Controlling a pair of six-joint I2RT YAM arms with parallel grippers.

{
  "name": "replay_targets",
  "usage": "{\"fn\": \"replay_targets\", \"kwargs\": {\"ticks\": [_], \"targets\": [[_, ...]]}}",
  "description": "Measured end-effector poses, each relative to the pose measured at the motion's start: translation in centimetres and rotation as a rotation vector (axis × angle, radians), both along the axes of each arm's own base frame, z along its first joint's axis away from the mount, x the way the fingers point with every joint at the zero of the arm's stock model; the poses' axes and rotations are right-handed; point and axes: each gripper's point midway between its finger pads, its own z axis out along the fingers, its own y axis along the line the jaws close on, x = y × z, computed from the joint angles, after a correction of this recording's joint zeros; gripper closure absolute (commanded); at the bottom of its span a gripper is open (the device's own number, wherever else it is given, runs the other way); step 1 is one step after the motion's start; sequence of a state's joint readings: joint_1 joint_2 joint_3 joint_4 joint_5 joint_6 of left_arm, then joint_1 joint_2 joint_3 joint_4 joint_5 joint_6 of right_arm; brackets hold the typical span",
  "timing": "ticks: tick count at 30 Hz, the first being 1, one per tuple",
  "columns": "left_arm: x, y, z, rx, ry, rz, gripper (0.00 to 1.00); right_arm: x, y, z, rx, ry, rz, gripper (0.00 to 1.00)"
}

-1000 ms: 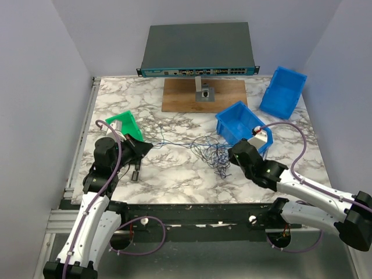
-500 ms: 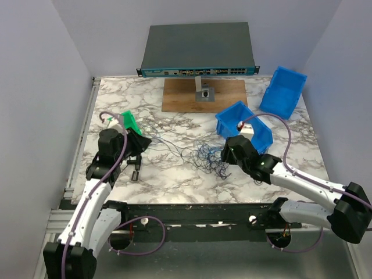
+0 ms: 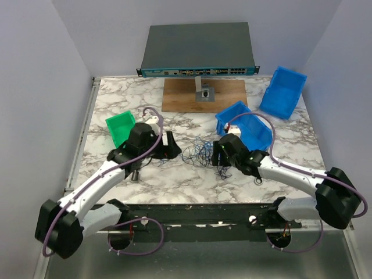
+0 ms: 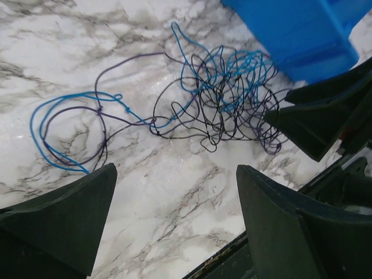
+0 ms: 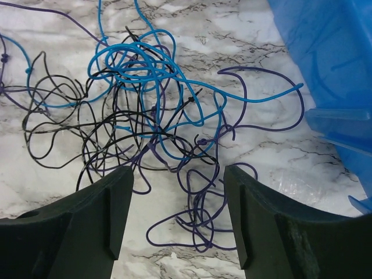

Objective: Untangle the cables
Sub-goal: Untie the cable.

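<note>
I should lower my left gripper rightward in the top view onto the black piece of cable edging the tangle (image 3: 188,157) (image 4: 181,137), as my open fingers span only bare marble.
The cables (image 3: 200,152) lie as a loose tangle of thin blue, black and purple wires on the marble table, between my two grippers. My left gripper (image 3: 174,146) is open just left of the tangle. In the left wrist view the cables (image 4: 224,93) lie ahead of the left gripper (image 4: 175,171), with only bare marble between its fingers. My right gripper (image 3: 218,156) is open at the tangle's right edge. In the right wrist view purple loops of the cables (image 5: 145,99) lie on the table between the open fingers of the right gripper (image 5: 177,170), ungripped.
A blue bin (image 3: 244,123) stands just behind the right gripper, and a second blue bin (image 3: 283,91) sits at the back right. A green bin (image 3: 120,126) is at the left. A network switch (image 3: 199,49) on a wooden board (image 3: 192,96) stands at the back.
Both grippers have opened and let the cables go. Both arms have moved inward toward the middle. The stretched wires have slackened into a compact tangle.
</note>
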State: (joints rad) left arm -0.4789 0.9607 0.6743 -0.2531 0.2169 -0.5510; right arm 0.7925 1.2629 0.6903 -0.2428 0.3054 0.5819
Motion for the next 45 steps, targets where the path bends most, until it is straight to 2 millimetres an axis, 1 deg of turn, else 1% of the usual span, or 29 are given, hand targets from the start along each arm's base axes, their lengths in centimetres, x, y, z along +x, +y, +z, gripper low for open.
{"fn": "replay_targets", "kwargs": {"ticks": [1, 2, 3, 5, 7, 8, 10, 14, 15, 16, 17, 18, 20, 21, 22, 24, 26, 30, 33, 35, 38, 41, 43, 45], "targets": [[-0.2, -1.0, -1.0, 0.022, 0.029, -0.036, 0.14, 0.0, 0.0, -0.3, -0.007, 0.008, 0.0, 0.34], [-0.3, -1.5, -1.6, 0.034, 0.044, -0.055, 0.14, 0.0, 0.0, -0.6, -0.014, 0.015, 0.0, 0.38], [-0.5, -2.2, -2.5, 0.051, 0.066, -0.08, 0.14, 0.0, 0.1, -1.0, -0.022, 0.025, 0.001, 0.46], [-1.1, -3.7, -4.2, 0.082, 0.108, -0.133, 0.14, 0.1, 0.3, -1.7, -0.034, 0.042, 0.005, 0.74], [-1.6, -4.8, -5.3, 0.104, 0.134, -0.173, 0.15, 0.0, 0.4, -2.4, -0.043, 0.061, 0.016, 0.98], [-1.9, -5.7, -5.9, 0.118, 0.15, -0.198, 0.16, -0.2, 0.6, -2.7, -0.042, 0.073, 0.023, 0.99], [-1.9, -6.8, -6.4, 0.131, 0.161, -0.226, 0.18, -0.3, 1.0, -2.8, -0.033, 0.086, 0.039, 0.99], [-1.0, -8.9, -6.5, 0.132, 0.157, -0.253, 0.28, -0.6, 2.5, -2.3, 0.028, 0.096, 0.089, 0.99], [-0.5, -9.3, -6.7, 0.131, 0.156, -0.254, 0.34, -0.7, 2.9, -2.1, 0.047, 0.1, 0.106, 0.99], [-0.1, -9.6, -6.7, 0.127, 0.151, -0.253, 0.46, -0.9, 3.4, -1.8, 0.069, 0.101, 0.124, 0.95], [0.0, -9.7, -7.1, 0.133, 0.159, -0.253, 0.58, -1.2, 4.0, -1.3, 0.101, 0.101, 0.153, 0.81], [0.2, -9.9, -7.5, 0.135, 0.169, -0.25, 0.72, -1.4, 4.5, -0.7, 0.134, 0.096, 0.181, 0.64], [0.5, -10.1, -8.4, 0.142, 0.184, -0.247, 0.92, -1.9, 5.4, 0.7, 0.192, 0.08, 0.23, 0.36], [0.4, -10.1, -8.8, 0.148, 0.192, -0.246, 0.99, -2.1, 5.6, 1.4, 0.214, 0.066, 0.247, 0.28], [0.4, -10.1, -9.0, 0.152, 0.197, -0.246, 1.0, -2.2, 5.7, 2.1, 0.233, 0.05, 0.256, 0.23], [0.5, -10.0, -9.2, 0.157, 0.198, -0.244, 1.0, -2.1, 5.6, 3.5, 0.253, 0.011, 0.259, 0.21], [0.6, -9.9, -9.1, 0.157, 0.191, -0.241, 1.0, -1.6, 5.1, 4.6, 0.252, -0.032, 0.23, 0.2], [0.9, -9.7, -8.8, 0.162, 0.176, -0.238, 1.0, -0.4, 3.4, 5.2, 0.191, -0.075, 0.143, 0.22], [1.0, -9.5, -8.4, 0.164, 0.158, -0.24, 1.0, 0.6, 2.4, 5.1, 0.135, -0.089, 0.09, 0.25], [0.9, -9.3, -8.2, 0.162, 0.15, -0.241, 1.0, 1.6, 2.0, 5.0, 0.1, -0.093, 0.059, 0.26], [0.1, -8.5, -8.3, 0.162, 0.145, -0.239, 1.0, 3.0, 2.0, 4.5, 0.063, -0.088, 0.034, 0.28], [-0.7, -7.8, -8.8, 0.167, 0.151, -0.24, 1.0, 4.3, 2.2, 3.4, 0.026, -0.062, 0.023, 0.31], [-1.2, -7.4, -9.2, 0.171, 0.157, -0.239, 1.0, 5.0, 2.7, 2.5, 0.004, -0.042, 0.022, 0.34], [-1.5, -7.1, -9.5, 0.174, 0.162, -0.238, 1.0, 5.6, 3.1, 1.3, -0.015, -0.016, 0.025, 0.45]]}}
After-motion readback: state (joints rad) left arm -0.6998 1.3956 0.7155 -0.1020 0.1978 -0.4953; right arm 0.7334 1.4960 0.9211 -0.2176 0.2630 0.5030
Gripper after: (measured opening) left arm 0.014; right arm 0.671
